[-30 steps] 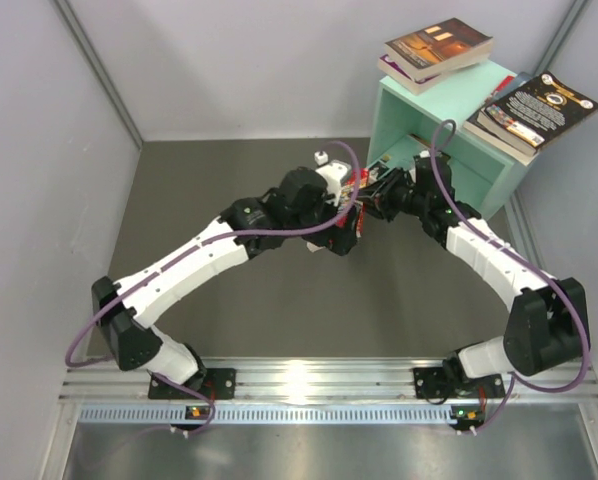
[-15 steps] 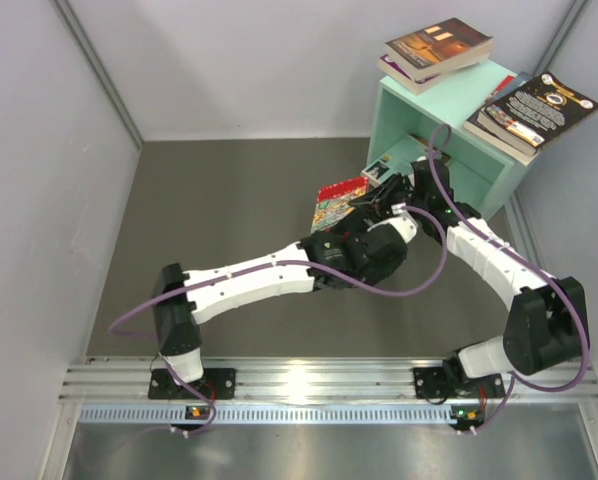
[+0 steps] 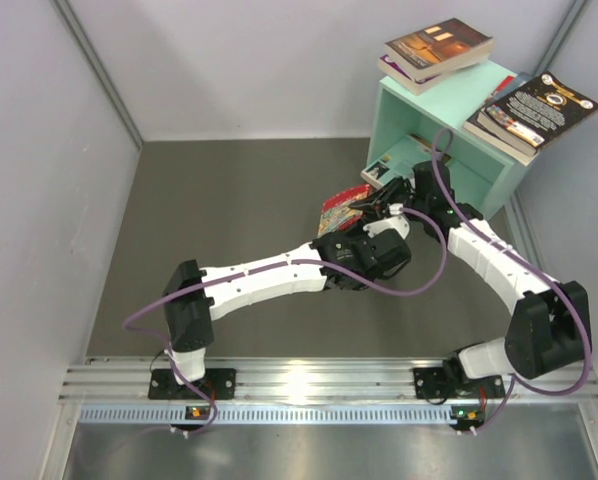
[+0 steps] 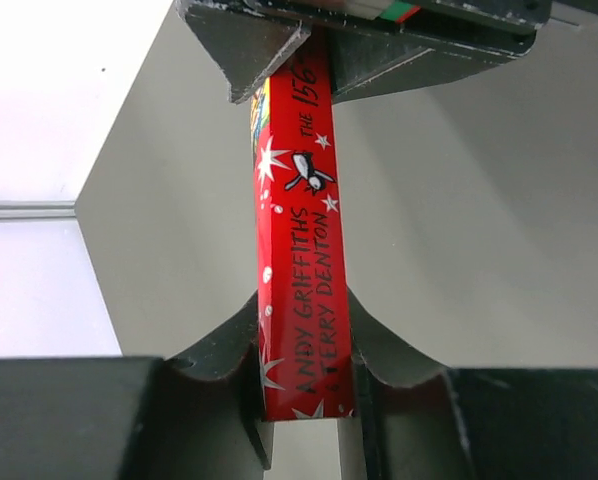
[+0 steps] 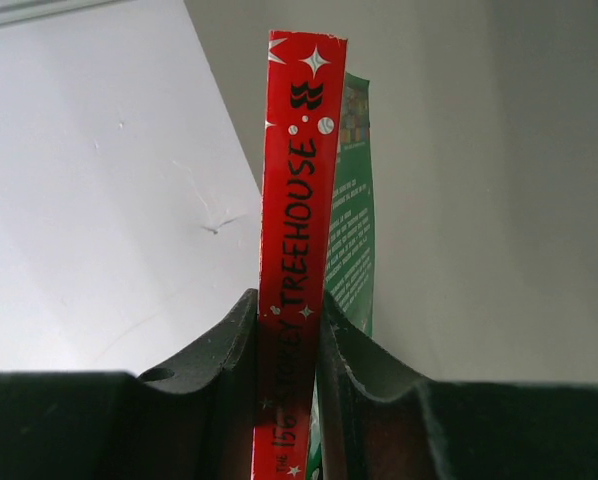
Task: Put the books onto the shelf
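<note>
My left gripper swings outward next, turning the red book flat. It then pushes the book into the shelf over the lying books (image 3: 413,150), where space stands open.
A thin red cartoon book (image 3: 339,206) hangs in the air in front of the mint-green shelf (image 3: 449,135), gripped from both ends. My left gripper (image 4: 304,335) is shut on the lower end of its red spine (image 4: 299,240). My right gripper (image 5: 291,325) is shut on the other end of that spine (image 5: 299,150), and a green printed cover (image 5: 354,235) shows behind it. In the top view the left gripper (image 3: 354,228) comes from below the book and the right gripper (image 3: 381,203) from the shelf side.
A brown book (image 3: 439,45) on a purple one and a black book (image 3: 534,105) lie on the shelf's top. More books (image 3: 381,170) stick out of the shelf's open face. Grey walls close in the dark table (image 3: 229,200).
My left arm dropped a little and turned its wrist, then its jaws closed on the spine. The right gripper kept hold of the book throughout.
</note>
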Controlling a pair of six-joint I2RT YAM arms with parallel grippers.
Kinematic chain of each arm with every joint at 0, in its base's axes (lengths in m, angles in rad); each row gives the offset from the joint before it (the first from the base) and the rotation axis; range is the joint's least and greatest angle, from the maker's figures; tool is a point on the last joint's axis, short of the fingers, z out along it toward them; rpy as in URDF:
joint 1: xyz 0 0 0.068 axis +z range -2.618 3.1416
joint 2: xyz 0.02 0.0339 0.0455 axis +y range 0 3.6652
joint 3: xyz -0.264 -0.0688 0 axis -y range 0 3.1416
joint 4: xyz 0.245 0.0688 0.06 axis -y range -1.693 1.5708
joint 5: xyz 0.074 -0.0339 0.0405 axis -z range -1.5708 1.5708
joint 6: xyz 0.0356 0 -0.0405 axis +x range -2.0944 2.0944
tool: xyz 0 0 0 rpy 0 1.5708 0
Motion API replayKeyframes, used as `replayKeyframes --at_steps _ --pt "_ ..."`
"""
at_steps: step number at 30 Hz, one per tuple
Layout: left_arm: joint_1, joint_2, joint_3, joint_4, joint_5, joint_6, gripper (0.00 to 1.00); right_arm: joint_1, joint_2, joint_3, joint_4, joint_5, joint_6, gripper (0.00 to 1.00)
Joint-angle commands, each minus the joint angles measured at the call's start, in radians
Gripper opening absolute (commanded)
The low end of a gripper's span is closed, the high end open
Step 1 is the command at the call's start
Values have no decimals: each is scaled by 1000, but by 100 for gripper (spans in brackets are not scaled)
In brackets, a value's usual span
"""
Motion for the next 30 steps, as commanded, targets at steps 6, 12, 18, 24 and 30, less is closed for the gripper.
replayKeyframes --at_steps 6,12,18,24,30 --pt "116 -190 -49 -1 292 -184 0 2 -125 127 -74 44 -112 37" --pt "335 -351 -209 236 830 -256 0 0 -231 297 -369 165 -296 100" --pt "489 -298 -214 527 1180 -428 0 -8 -381 471 -718 420 -464 100" --pt "592 -158 -229 901 1483 -761 0 -17 -512 421 -865 504 -458 100" --pt "614 78 -180 1383 1532 -1166 0 -20 -584 378 -872 506 -429 100"
